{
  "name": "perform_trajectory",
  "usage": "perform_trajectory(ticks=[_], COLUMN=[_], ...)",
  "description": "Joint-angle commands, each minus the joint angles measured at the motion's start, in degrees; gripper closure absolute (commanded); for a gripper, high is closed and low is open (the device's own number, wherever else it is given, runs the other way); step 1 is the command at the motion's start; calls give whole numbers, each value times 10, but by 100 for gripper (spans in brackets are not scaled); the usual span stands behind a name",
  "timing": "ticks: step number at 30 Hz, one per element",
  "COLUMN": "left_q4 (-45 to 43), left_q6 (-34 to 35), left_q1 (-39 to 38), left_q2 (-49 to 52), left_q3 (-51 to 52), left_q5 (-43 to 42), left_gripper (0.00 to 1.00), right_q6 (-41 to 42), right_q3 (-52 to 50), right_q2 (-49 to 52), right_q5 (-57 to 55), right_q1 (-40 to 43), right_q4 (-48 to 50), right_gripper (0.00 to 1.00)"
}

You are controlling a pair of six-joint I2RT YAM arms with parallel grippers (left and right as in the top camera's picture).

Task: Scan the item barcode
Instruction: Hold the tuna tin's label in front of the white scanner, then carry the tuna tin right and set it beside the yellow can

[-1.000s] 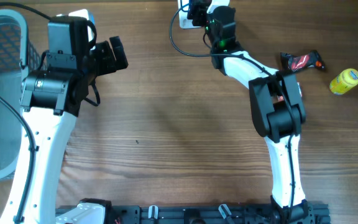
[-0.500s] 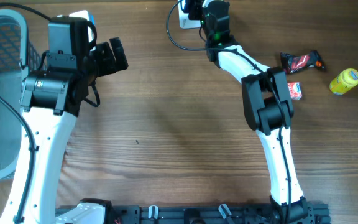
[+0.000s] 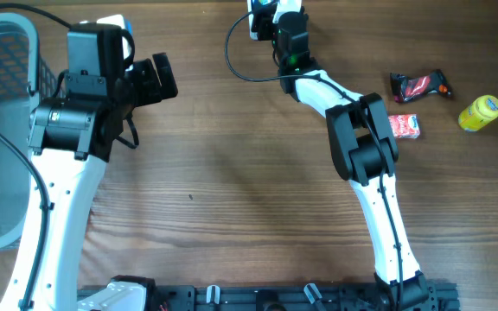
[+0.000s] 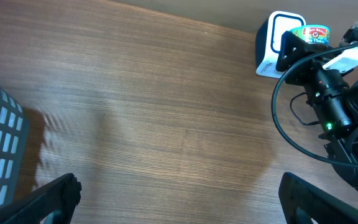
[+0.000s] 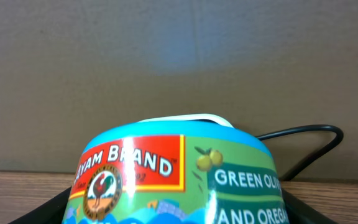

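Observation:
I will swing my right gripper back and down to release the can in the gap between the wrapper and the bottle, which is to its right in the overhead view.
The item is a green and blue Ayam Brand can (image 5: pixel 179 180), and it fills the right wrist view. My right gripper (image 5: pixel 179 214) is shut on it, a dark finger showing on either side. That gripper (image 3: pixel 271 17) is stretched to the table's far edge and holds the can (image 4: pixel 316 34) just in front of the white barcode scanner (image 4: pixel 273 53), whose top edge (image 5: pixel 185 118) shows behind the can. No barcode is visible on the can. My left gripper (image 3: pixel 164 76) hovers open at the left, with nothing between its fingers (image 4: pixel 58 196).
A grey mesh basket (image 3: pixel 3 52) stands at the left edge. A small red box (image 3: pixel 405 127), a dark snack wrapper (image 3: pixel 419 85) and a yellow bottle (image 3: pixel 480 112) lie at the right. A black cable (image 3: pixel 240 65) loops from the scanner.
My right arm has swung left along the far edge, carrying the can closer to the scanner and uncovering the red box. The left arm has not moved.

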State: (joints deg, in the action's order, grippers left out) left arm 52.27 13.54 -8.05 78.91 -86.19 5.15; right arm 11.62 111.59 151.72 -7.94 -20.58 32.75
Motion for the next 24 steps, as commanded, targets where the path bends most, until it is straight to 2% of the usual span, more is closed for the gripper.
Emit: perform_trajectory(ticks=[1, 6, 14, 21, 24], left_q4=[-1, -1, -1, -1, -1], left_q6=[-14, -14, -14, -14, -14], left_q1=[5, 5, 5, 5, 5], left_q2=[4, 4, 7, 7, 7], left_q3=[0, 0, 0, 0, 0], left_q5=[10, 10, 25, 25, 25], left_gripper=[0, 0, 0, 0, 0], right_q6=[-10, -11, -32, -69, -82], right_q3=[19, 37, 45, 45, 45], right_q2=[15, 13, -35, -131, -190], right_q5=[-17, -17, -18, -28, -66], right_q1=[-2, -4, -4, -3, -3], right_q4=[7, 8, -62, -139, -198], right_gripper=[30, 30, 32, 34, 33])
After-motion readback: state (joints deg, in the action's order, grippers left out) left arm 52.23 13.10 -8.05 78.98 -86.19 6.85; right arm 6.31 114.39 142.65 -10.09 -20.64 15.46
